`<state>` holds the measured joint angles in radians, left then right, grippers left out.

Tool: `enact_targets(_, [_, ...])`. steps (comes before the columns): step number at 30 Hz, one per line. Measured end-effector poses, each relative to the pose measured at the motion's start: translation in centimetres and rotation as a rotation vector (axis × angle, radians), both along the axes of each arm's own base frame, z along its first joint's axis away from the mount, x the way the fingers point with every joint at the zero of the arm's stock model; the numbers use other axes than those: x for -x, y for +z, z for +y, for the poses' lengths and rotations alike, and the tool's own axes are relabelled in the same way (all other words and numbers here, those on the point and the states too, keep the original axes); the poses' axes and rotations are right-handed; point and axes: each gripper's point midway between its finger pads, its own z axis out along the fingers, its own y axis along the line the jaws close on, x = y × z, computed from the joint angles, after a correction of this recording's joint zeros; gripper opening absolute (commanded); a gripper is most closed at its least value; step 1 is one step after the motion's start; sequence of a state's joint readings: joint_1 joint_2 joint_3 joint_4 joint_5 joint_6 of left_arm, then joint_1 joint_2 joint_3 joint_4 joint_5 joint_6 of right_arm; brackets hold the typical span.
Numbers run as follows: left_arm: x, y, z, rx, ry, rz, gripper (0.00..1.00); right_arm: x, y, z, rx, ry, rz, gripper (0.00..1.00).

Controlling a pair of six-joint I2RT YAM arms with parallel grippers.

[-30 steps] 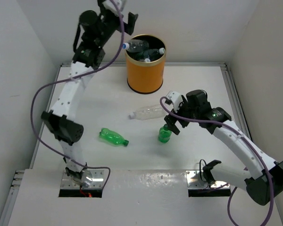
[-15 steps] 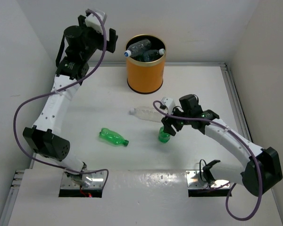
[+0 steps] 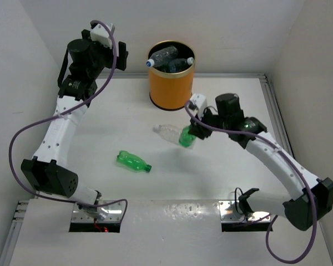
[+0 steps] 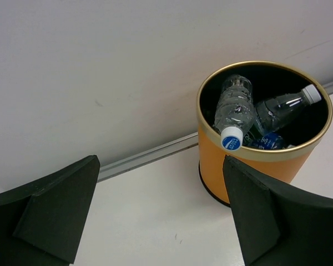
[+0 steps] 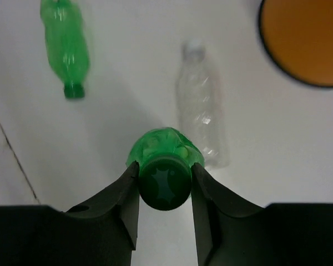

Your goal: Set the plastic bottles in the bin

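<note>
My right gripper is about to lift the green bottle away from my base and over the orange bin [image 3: 170, 83], and then it will lower it toward the bin's near rim.
My right gripper [image 5: 165, 176] is shut on the dark cap of a green bottle [image 5: 165, 147], which hangs lifted off the table [image 3: 185, 137]. A clear bottle [image 3: 167, 132] lies just left of it, and a second green bottle [image 3: 132, 160] lies on its side further left. The orange bin [image 3: 170, 83] at the back holds several clear bottles [image 4: 233, 111]; one blue-capped bottle leans over the gold rim [image 4: 266, 154]. My left gripper [image 4: 161, 210] hangs open and empty, high and left of the bin [image 4: 250, 172].
White walls enclose the table on three sides, with a metal rail [image 4: 150, 155] along the back edge. The two arm bases [image 3: 97, 213] sit at the near edge.
My right gripper has shut on the upright green bottle's cap and lifted it up and toward the bin. My left arm has drawn back to the left, away from the bin.
</note>
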<state>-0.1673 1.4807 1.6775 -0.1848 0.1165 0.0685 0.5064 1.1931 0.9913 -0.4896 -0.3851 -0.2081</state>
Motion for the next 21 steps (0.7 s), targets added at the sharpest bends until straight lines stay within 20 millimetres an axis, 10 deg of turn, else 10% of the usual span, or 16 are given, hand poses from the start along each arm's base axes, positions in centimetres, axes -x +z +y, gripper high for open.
enact_targets(7, [-0.1, -2.1, 0.7, 0.022, 0.013, 0.050, 1.00, -10.3, 19.8, 1.3, -0.302, -0.191, -0.445, 0.00])
enact_targets(10, [-0.2, -3.1, 0.7, 0.024, 0.011, 0.075, 1.00, -14.8, 25.2, 0.6, -0.394, -0.281, -0.586, 0.00])
enact_targets(14, [-0.3, -3.6, 0.8, 0.027, 0.012, 0.086, 1.00, -21.2, 26.0, 0.0, -0.454, -0.368, -0.608, 0.00])
enact_targets(21, [-0.5, -5.1, 1.3, 0.028, 0.023, 0.118, 1.00, -29.1, 18.6, -0.3, -0.459, -0.441, -0.409, 0.00])
